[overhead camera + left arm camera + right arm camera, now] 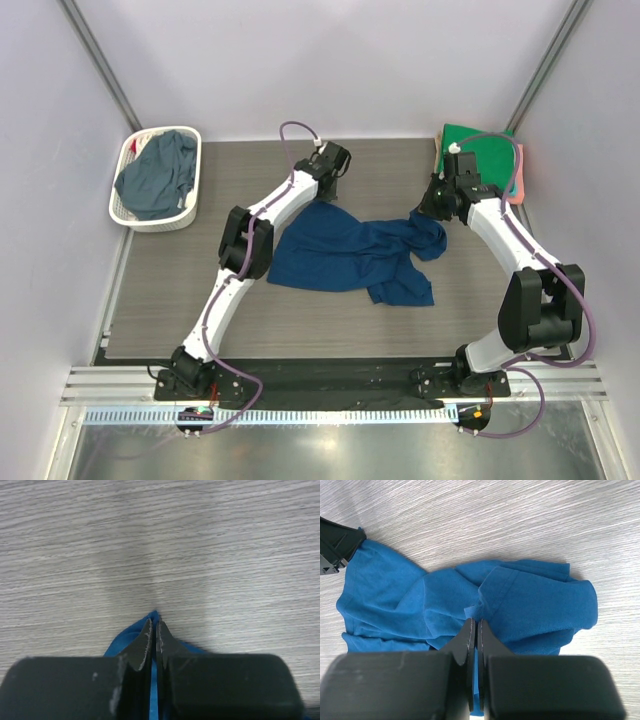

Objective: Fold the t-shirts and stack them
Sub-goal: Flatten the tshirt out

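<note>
The dark blue t-shirt (350, 257) is lying crumpled. Next, my right gripper needs to lift high, swing outward and let go of the t-shirt's edge while still well above the tabletop (392, 170), so that the t-shirt comes down spread out.
A dark blue t-shirt (350, 257) lies crumpled across the middle of the table. My left gripper (322, 192) is shut on its far left edge; blue cloth (126, 639) shows between and beside the fingers in the left wrist view. My right gripper (428, 212) is shut on the shirt's far right edge, with the bunched cloth (530, 605) spread out beyond it. A slate grey-blue t-shirt (158, 172) lies heaped in the basket. Folded green (480, 150) and coral (516, 186) shirts are stacked at the back right, partly hidden by my right arm.
The white slotted basket (127, 214) stands at the back left corner. Grey walls enclose the table on three sides. The arm bases and a metal rail (330, 385) sit at the near edge.
</note>
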